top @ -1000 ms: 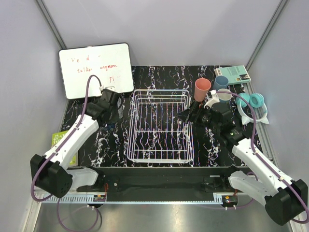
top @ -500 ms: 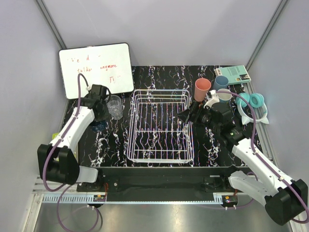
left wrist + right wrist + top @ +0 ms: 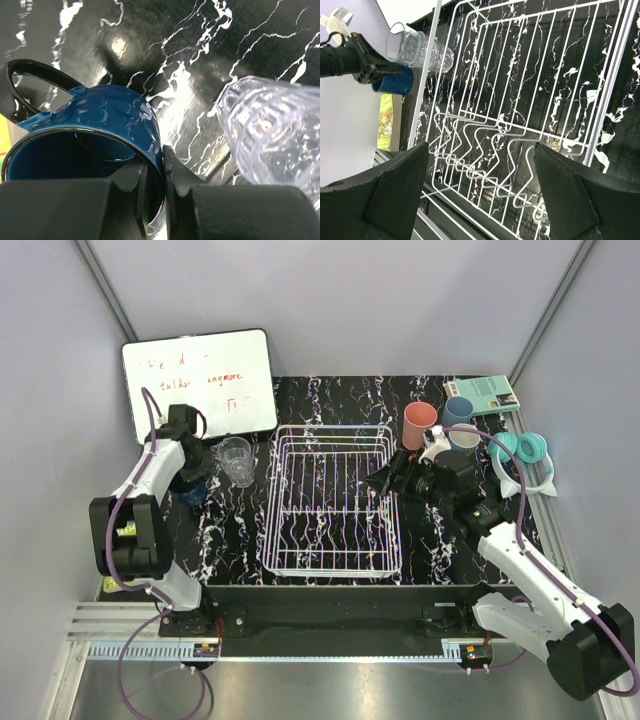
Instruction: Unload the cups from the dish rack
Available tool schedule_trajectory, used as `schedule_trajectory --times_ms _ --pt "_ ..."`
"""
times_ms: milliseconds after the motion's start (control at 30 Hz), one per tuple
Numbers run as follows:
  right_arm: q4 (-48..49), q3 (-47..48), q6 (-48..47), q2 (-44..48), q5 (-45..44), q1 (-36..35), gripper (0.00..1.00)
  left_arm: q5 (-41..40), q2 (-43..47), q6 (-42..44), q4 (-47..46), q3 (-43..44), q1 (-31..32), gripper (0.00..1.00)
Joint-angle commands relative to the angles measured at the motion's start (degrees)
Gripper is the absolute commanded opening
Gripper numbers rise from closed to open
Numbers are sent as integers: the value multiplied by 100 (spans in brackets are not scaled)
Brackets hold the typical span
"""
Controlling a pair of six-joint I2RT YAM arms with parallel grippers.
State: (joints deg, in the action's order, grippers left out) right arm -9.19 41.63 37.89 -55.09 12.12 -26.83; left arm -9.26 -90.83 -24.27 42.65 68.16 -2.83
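Note:
I will lower the dark navy mug with my left gripper onto the empty marbled table beside the clear glass [image 3: 237, 460], then let go of the mug's rim.
The white wire dish rack [image 3: 333, 502] stands mid-table and holds no cups; it fills the right wrist view [image 3: 535, 95]. My left gripper [image 3: 190, 480] is left of it, shut on the rim of the dark navy mug [image 3: 100, 125], one finger inside and one outside. A clear glass [image 3: 237, 460] stands just right of that mug [image 3: 272, 135]. My right gripper [image 3: 385, 480] is open and empty over the rack's right side [image 3: 480, 185]. A salmon-pink tumbler [image 3: 419, 423] and a light blue mug [image 3: 458, 410] stand at the back right.
A whiteboard [image 3: 200, 380] leans at the back left. Teal headphones [image 3: 525, 455] and a teal booklet [image 3: 490, 393] lie at the right. A green item [image 3: 125, 525] lies at the table's left edge. Grey walls close in on both sides.
My left arm has swung left and back, away from the rack, with the navy mug; the clear glass it hid now shows. The right arm has hardly moved.

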Motion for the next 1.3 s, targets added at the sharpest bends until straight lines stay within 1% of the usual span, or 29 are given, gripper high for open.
schedule_trajectory --times_ms 0,200,500,633,733,867,900,933,1067,1100,1167,1200,1233,1267 --pt "207 328 -150 -72 141 11 93 319 -216 -77 -556 321 -60 0" --pt "207 355 -124 -212 229 2 93 196 -655 -87 -688 338 -86 0" --pt "233 285 -80 -248 273 2 93 56 -857 -130 -838 198 -104 0" --pt "234 232 -115 -230 256 11 93 -58 -788 -209 -846 84 -95 0" --pt "234 206 -115 -213 221 11 93 -304 -516 -262 -846 -48 -86 1" --pt "277 276 -62 -318 291 11 93 -524 -182 -271 -829 -110 -86 11" --pt "295 285 -54 -362 308 11 93 -533 -77 -280 -820 -119 -86 17" --pt "304 293 -27 -371 326 11 93 -542 -32 -280 -811 -119 -86 20" --pt "339 293 8 -353 352 11 93 -446 310 -280 -785 -92 -77 30" --pt "330 293 17 -345 361 20 93 -445 372 -280 -776 -66 -69 38" --pt "330 285 17 -318 344 11 93 -376 495 -297 -759 -14 -60 44" --pt "330 276 25 -327 352 11 93 -375 531 -315 -715 65 -60 49" --pt "330 267 17 -318 352 11 93 -393 566 -324 -689 101 -60 56" --pt "330 267 25 -327 352 11 93 -367 662 -359 -653 127 -34 59"
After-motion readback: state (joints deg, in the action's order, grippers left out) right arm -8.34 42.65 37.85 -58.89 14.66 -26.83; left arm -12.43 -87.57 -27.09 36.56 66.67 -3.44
